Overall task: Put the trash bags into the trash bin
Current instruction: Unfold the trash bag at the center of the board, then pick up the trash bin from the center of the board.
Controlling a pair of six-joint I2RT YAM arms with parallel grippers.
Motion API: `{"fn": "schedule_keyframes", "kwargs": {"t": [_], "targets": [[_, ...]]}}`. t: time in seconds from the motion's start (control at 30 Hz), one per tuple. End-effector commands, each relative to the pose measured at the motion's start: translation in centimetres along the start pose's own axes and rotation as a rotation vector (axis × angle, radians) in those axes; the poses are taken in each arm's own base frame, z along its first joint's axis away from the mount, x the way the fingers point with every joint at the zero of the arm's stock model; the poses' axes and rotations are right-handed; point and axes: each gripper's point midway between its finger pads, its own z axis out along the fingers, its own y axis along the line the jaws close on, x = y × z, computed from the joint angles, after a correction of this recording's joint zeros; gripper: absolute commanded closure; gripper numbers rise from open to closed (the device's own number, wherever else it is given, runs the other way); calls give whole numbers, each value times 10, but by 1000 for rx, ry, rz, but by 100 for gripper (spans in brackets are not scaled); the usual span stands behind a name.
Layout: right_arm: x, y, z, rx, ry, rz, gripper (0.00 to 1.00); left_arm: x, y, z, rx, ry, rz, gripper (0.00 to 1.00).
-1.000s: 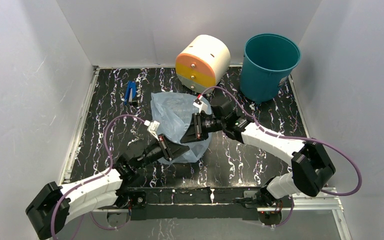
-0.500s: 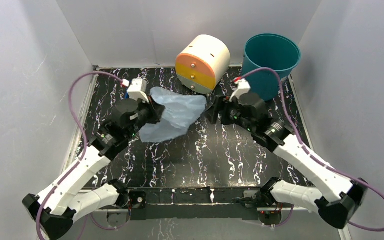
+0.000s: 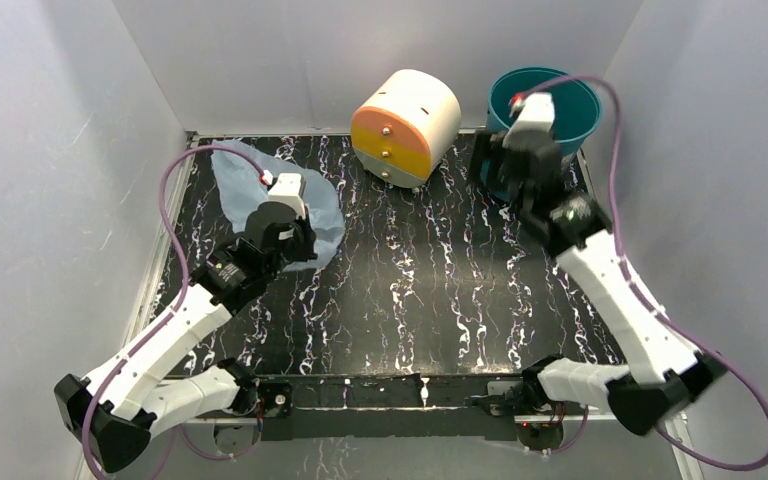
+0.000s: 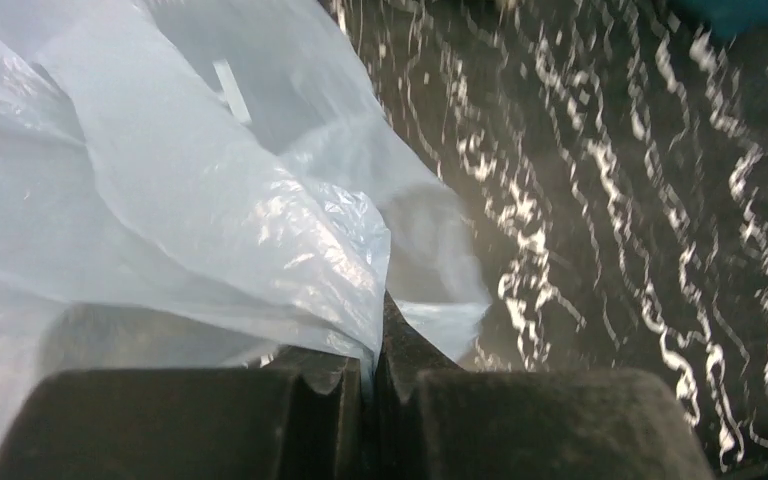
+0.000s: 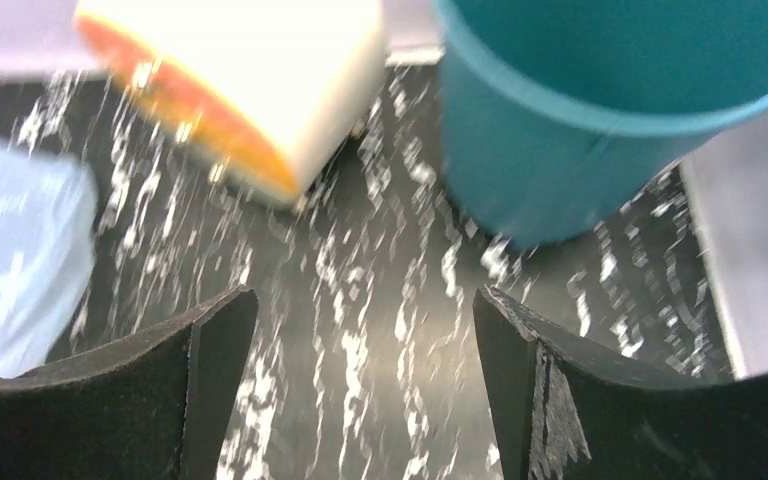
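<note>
The open fingers of my right gripper hang over bare table, so I will raise it outward over the trash bin, then lower it onto the trash bin's rim (image 3: 492, 105) (image 5: 463, 42) beside the small chest of drawers.
The light-blue trash bag (image 3: 235, 175) hangs crumpled over the table's back left. My left gripper (image 3: 298, 240) is shut on a fold of it. In the left wrist view the plastic (image 4: 160, 180) spills up and left from the closed gripper (image 4: 370, 340). The teal trash bin (image 3: 575, 110) stands upright in the back right corner. My right gripper (image 3: 495, 165) is raised just in front of the bin, open and holding nothing. The right wrist view shows the gripper (image 5: 365, 300) wide apart above bare table, with the bin (image 5: 560, 150) ahead on the right and the bag (image 5: 10, 250) far left.
A small cream-and-orange chest of drawers stands at the back centre, just left of the bin, and also appears in the right wrist view at the upper left. Grey walls enclose the black marbled table (image 3: 420, 290) on three sides.
The right gripper let go of the bag, opened, and swung up and back to the bin. The left gripper carried the bag from the table's middle to the back left.
</note>
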Motion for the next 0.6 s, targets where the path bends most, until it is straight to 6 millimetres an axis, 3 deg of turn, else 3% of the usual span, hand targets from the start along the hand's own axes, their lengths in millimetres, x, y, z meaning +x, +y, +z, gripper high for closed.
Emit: {"fn": "schedule_keyframes", "kwargs": {"t": [0.0,0.07,0.2,0.47,0.57], "targets": [[-61,-31,28,48,-14,7,12,-10,-17,-13,104,-38,-83,100],[-79,-33,41,-6,-22,36,12,-3,-17,-12,103,6,-55,100],[-91,-48,77,-30,62,53,14,9,-19,-12,122,42,-46,100],[-88,-68,131,-58,129,82,21,15,-25,-13,161,59,-54,100],[-77,-60,146,-113,168,80,23,16,-25,-14,167,58,-58,100]]}}
